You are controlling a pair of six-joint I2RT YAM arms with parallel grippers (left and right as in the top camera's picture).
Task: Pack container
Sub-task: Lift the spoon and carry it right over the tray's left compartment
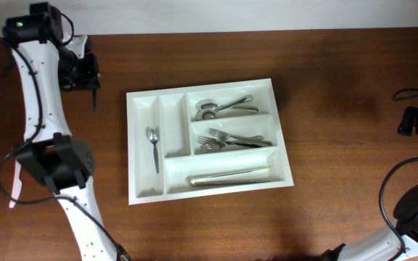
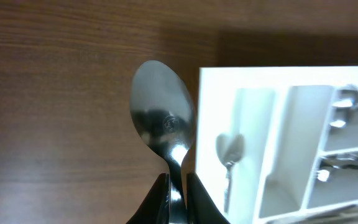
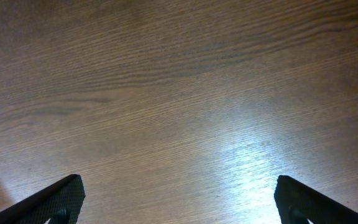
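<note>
My left gripper moves down and to the right in the overhead view over the narrow end slot (image 1: 144,148) (image 2: 246,158) next and releases the spoon, since another rests there.
The white container (image 1: 174,127) lies mid-table with five compartments. A small spoon (image 1: 153,145) rests in its leftmost narrow slot, spoons (image 1: 223,109) in the top wide slot, forks (image 1: 234,140) in the middle one and knives (image 1: 227,176) in the bottom one. My left gripper (image 1: 93,93) hovers above the wood off the container's far left corner. In the left wrist view it (image 2: 178,200) is shut on the handle of a steel spoon (image 2: 162,118), bowl pointing away, just left of the container's wall (image 2: 207,124). My right gripper (image 3: 179,205) is open over bare wood.
The right gripper (image 1: 411,120) sits at the table's far right edge, with cables near it. The left arm's white links (image 1: 38,94) run down the left side. Brown wooden tabletop (image 1: 339,87) surrounds the container; a pale wall borders the far edge.
</note>
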